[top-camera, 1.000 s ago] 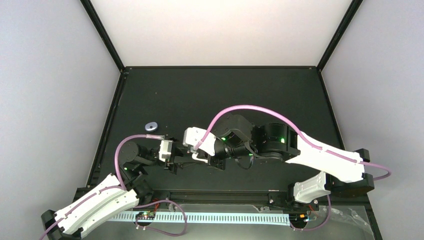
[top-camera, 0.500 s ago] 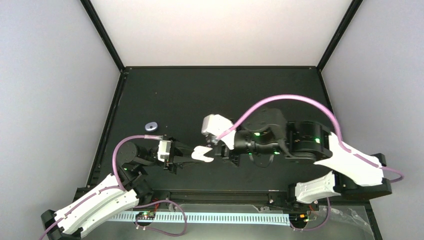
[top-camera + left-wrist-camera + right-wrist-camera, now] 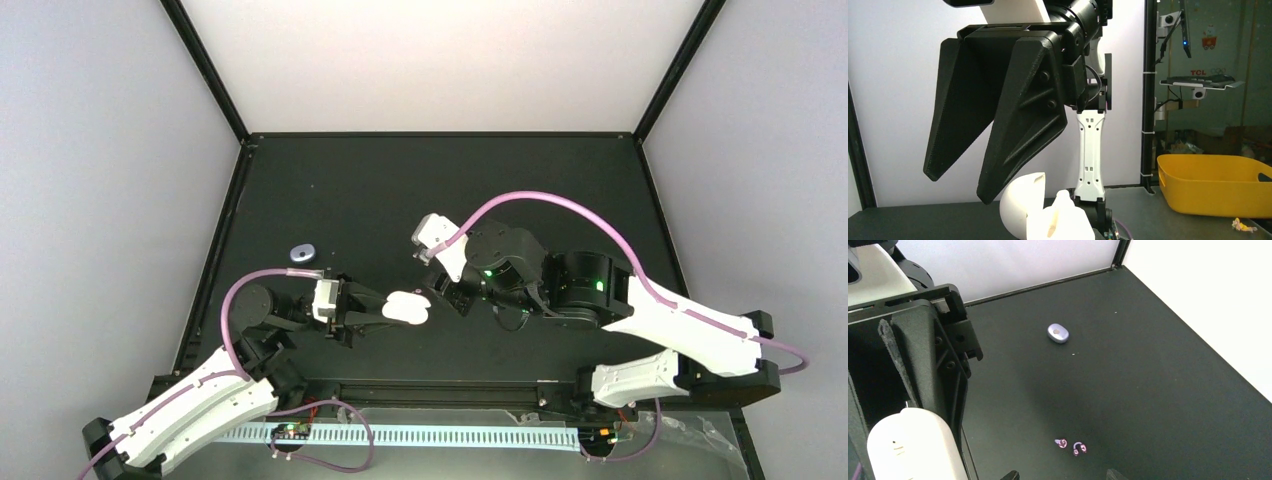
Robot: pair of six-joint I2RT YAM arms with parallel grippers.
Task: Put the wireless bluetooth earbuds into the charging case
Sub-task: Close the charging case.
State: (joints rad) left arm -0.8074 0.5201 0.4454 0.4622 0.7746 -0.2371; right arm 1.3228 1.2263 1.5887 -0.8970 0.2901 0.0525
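Note:
My left gripper moves outward and down next, fingers tipping downward, to the mat beyond the pink glints. It releases the case (image 3: pixel 408 307) there, since that spot lies clear.
My left gripper (image 3: pixel 392 309) is shut on the white charging case (image 3: pixel 408 307) and holds it above the black mat. In the left wrist view the case (image 3: pixel 1068 222) is open, with its lid (image 3: pixel 1023 202) raised at the left. A small white rounded earbud (image 3: pixel 1066 196) sticks up from the case body. No other earbud shows. My right gripper (image 3: pixel 443 295) is open and empty, just right of the case and apart from it. Its black fingers (image 3: pixel 1018 120) hang over the case in the left wrist view. The right wrist view shows the case (image 3: pixel 908 450) at the lower left.
A small lavender oval piece (image 3: pixel 302 253) lies on the mat far left of the case; it also shows in the right wrist view (image 3: pixel 1058 333). Two tiny pink clip-shaped things (image 3: pixel 1070 445) lie on the mat between the right fingertips. A yellow bin (image 3: pixel 1215 182) stands beyond the table.
My right gripper has let go of the case and drawn back up and to the right. The left gripper still holds the case, now open, in the same spot.

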